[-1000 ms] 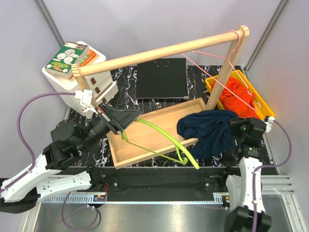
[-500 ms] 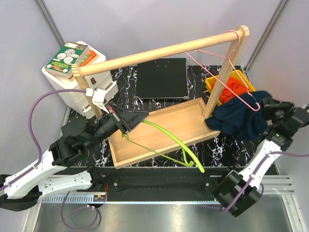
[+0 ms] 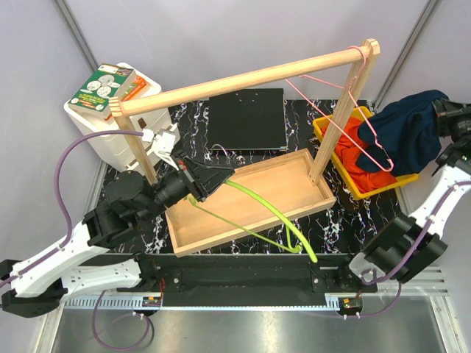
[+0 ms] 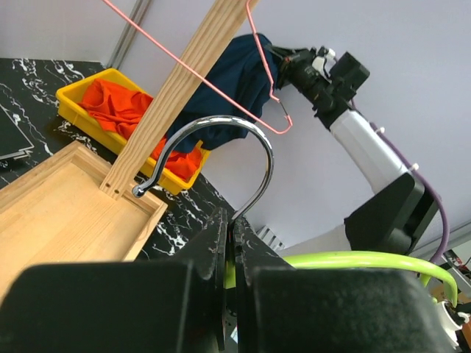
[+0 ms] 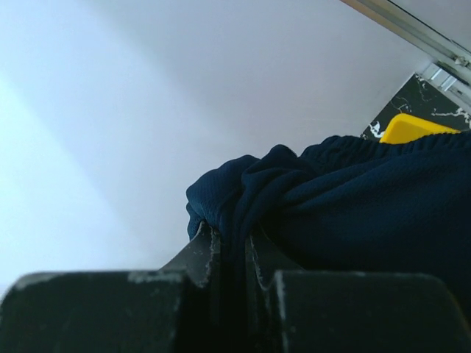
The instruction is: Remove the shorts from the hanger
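The navy shorts will go down over the yellow bin's far part [image 3: 358,131] [image 5: 416,130] next. My right gripper will shift toward the rack and lower them there, tipping down.
The dark navy shorts [image 3: 408,132] hang bunched from my right gripper [image 3: 441,112], which is shut on them high over the yellow bin [image 3: 327,143] at the right. They fill the lower right of the right wrist view [image 5: 353,213], pinched at my right gripper [image 5: 232,239]. The orange shorts [image 3: 362,158] lie in that bin. My left gripper [image 3: 210,180] is shut on the neck of a bare lime-green hanger [image 3: 257,213] over the wooden tray [image 3: 294,165]. The left wrist view shows its metal hook [image 4: 254,147] rising from my left gripper [image 4: 229,220], with the navy shorts [image 4: 243,81] beyond.
A wooden rack [image 3: 250,73] spans the table; an empty pink wire hanger [image 3: 368,136] hangs from its right end, in front of the navy shorts. A black plate [image 3: 246,118] lies behind the tray. A white box [image 3: 110,140] with a green pack stands at back left.
My right arm has swung the navy shorts up and to the right, from the tray's right end to above the yellow bin. My left gripper has shifted the green hanger slightly right.
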Motion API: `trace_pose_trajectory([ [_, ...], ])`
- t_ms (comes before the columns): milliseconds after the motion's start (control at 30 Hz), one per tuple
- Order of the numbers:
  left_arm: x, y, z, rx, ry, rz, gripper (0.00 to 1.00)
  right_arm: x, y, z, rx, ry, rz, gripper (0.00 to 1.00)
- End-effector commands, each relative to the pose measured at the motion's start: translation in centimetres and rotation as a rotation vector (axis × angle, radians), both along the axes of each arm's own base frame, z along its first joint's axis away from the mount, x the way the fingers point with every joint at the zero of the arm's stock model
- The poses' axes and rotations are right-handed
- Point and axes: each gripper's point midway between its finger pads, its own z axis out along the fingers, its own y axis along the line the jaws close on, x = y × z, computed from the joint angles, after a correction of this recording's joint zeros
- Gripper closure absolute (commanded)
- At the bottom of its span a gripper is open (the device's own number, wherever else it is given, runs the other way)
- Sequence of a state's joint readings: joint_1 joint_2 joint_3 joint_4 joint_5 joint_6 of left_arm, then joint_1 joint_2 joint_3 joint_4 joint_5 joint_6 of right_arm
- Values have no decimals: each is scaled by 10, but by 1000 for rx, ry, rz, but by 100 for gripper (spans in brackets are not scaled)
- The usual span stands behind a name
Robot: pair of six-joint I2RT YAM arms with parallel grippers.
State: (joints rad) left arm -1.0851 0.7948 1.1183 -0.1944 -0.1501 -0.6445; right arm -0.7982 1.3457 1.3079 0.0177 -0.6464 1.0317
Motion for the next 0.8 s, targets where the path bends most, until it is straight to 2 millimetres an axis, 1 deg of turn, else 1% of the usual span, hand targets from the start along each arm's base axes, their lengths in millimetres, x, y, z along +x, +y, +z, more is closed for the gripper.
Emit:
trace_pose_trajectory([
  [0,-4,-2,26,-64,-39,-25,100,28,21,54,-183,-84,82,100],
  [33,-4,-3,24,-63,-29,-25,100,36,24,50,-242,-64,82,100],
  [67,-3,-4,22,-61,-26,-23,100,50,30,41,-248,-49,100,100],
  [133,-3,-5,21,-61,-19,-21,100,65,23,29,-276,-21,55,100],
  [167,-3,-6,20,-60,-15,-23,100,81,26,13,-271,-1,70,100],
  [200,-3,-6,21,-60,-15,-25,100,91,22,1,-278,21,59,100],
  [233,-4,-6,20,-58,-13,-26,100,101,23,-10,-273,39,74,100],
  [267,-4,-7,19,-55,-12,-26,100,118,22,-40,-248,95,98,100],
  [300,-4,-6,19,-55,-10,-26,100,129,29,-49,-269,117,112,100],
  [333,-4,-6,18,-55,-6,-24,100,133,30,-71,-232,183,118,100],
  [367,-4,-7,17,-53,-1,-23,100,138,28,-101,-190,255,124,98],
  [400,-3,-7,16,-51,4,-20,100,138,31,-119,-167,291,134,95],
  [467,-4,-7,16,-53,9,-21,100,133,33,-144,-159,350,126,88],
  [533,-4,-8,16,-55,12,-21,100,128,41,-153,-193,402,133,78],
  [600,-4,-10,15,-46,13,-24,100,126,40,-144,-246,425,124,70],
  [633,-5,-10,17,-49,10,-27,100,119,41,-147,-243,470,128,55],
  [667,-5,-11,17,-49,10,-28,100,119,38,-131,-278,462,115,47],
  [700,-4,-11,17,-47,9,-26,100,115,36,-125,-290,476,106,37],
  [733,-4,-11,17,-47,10,-23,100,105,38,-122,-286,518,104,30],
  [767,-4,-11,18,-48,8,-22,100,100,31,-106,-306,520,53,12],
])
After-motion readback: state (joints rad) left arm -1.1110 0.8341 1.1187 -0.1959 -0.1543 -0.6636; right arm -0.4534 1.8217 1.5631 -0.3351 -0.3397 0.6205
